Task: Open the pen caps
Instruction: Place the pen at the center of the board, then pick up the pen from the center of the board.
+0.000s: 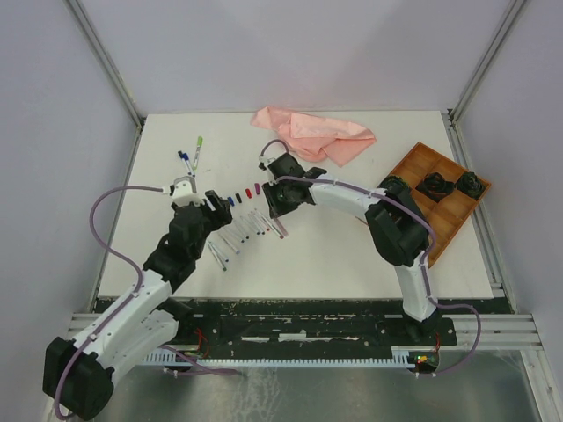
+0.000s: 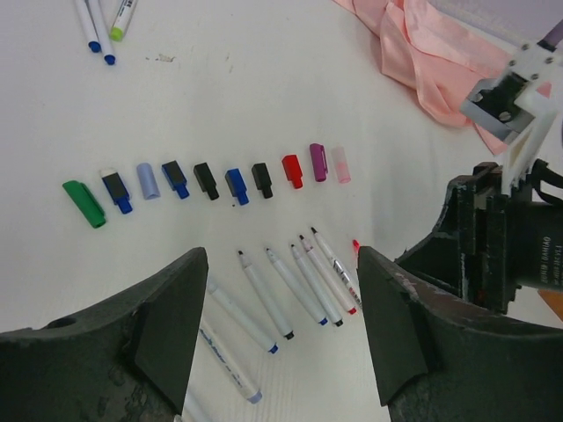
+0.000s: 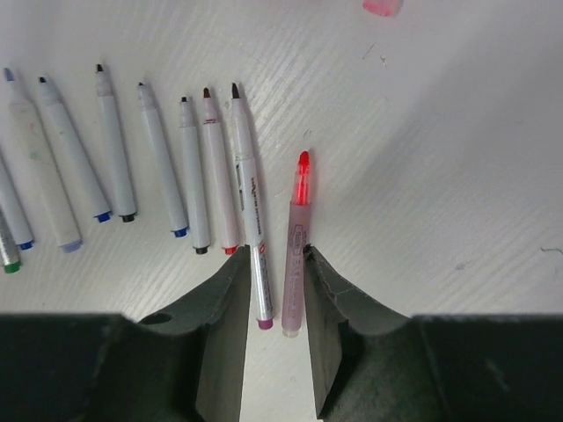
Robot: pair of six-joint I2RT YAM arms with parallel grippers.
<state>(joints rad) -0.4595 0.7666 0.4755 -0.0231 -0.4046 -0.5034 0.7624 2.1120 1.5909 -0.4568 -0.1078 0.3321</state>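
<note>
I will reach outward with my left gripper next and lower its open fingers on both sides of the pen's white body (image 1: pixel 196 159) (image 2: pixel 126 14).
A row of pen caps (image 2: pixel 206 180), from green (image 2: pixel 84 202) through blue, black and red to magenta (image 2: pixel 318 163) and pink (image 2: pixel 340 164), lies on the white table; it also shows in the top view (image 1: pixel 242 195). Below it lie several uncapped white pens (image 2: pixel 268 299). My left gripper (image 2: pixel 281 264) is open and empty above these pens. My right gripper (image 3: pixel 275 259) is open a little way, low over the table. Its jaws straddle a pink pen with a red tip (image 3: pixel 297 237) and a white pen (image 3: pixel 251 220), both lying flat. The pink cap (image 3: pixel 383 7) lies beyond.
Three capped pens, two blue and one lime (image 1: pixel 189 158), lie at the back left. A pink cloth (image 1: pixel 312 132) lies at the back. A wooden tray (image 1: pixel 422 171) holding dark objects stands at the right. The right arm (image 2: pixel 493 237) is close beside my left gripper.
</note>
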